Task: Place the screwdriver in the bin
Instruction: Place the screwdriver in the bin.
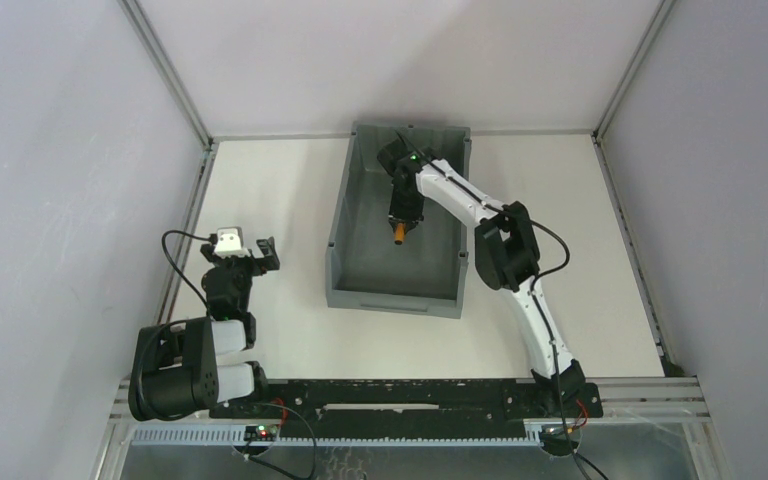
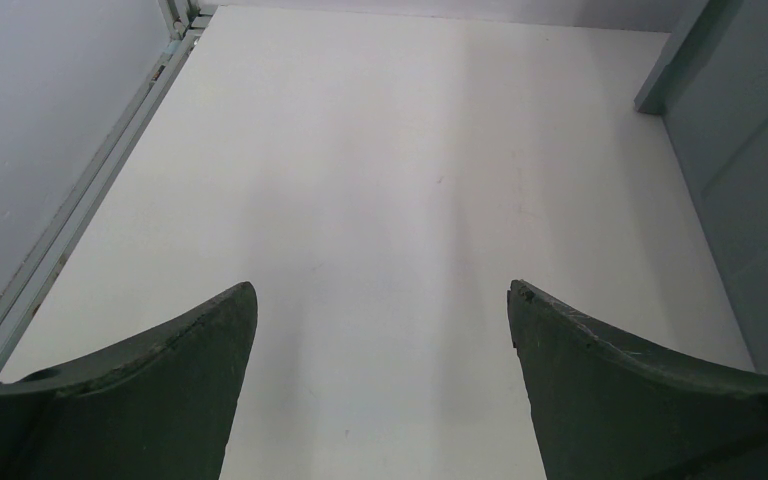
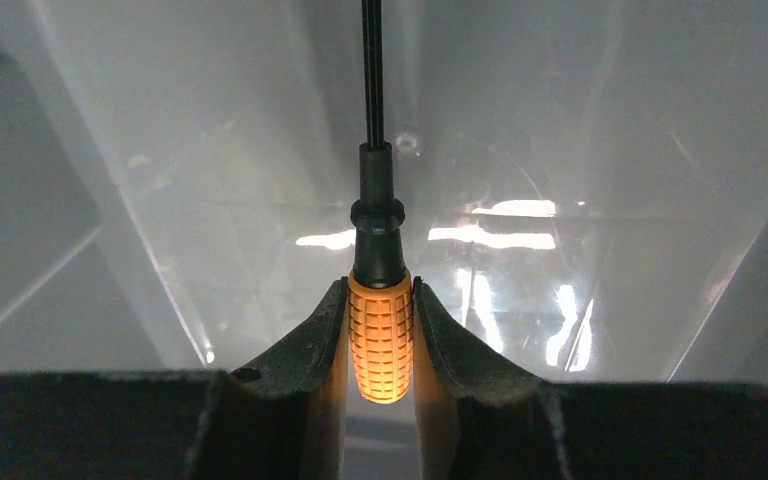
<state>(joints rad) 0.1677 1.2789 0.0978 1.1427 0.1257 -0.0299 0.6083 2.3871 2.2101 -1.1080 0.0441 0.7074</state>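
Note:
My right gripper should next move down toward the bin's shiny grey bottom and release the screwdriver (image 1: 401,240), its orange handle already between the bin's sides.
The grey bin (image 1: 338,225) stands at the middle back of the table. My right gripper (image 1: 401,230) reaches into it and is shut on the screwdriver (image 1: 401,240), whose orange handle shows at the fingertips. In the right wrist view the gripper (image 3: 380,287) clamps the ribbed orange handle (image 3: 380,340) on both sides. The thin black shaft points away from me over the bin's shiny grey inside (image 3: 210,200). I cannot tell if the screwdriver touches the floor. My left gripper (image 1: 255,252) is open and empty over bare table left of the bin, and its left wrist view (image 2: 382,290) shows mostly table.
Grey enclosure walls with metal frame rails (image 1: 185,215) close in the white table (image 1: 280,190) on the left, back and right. The bin's outer left wall (image 2: 750,170) shows at the right edge of the left wrist view.

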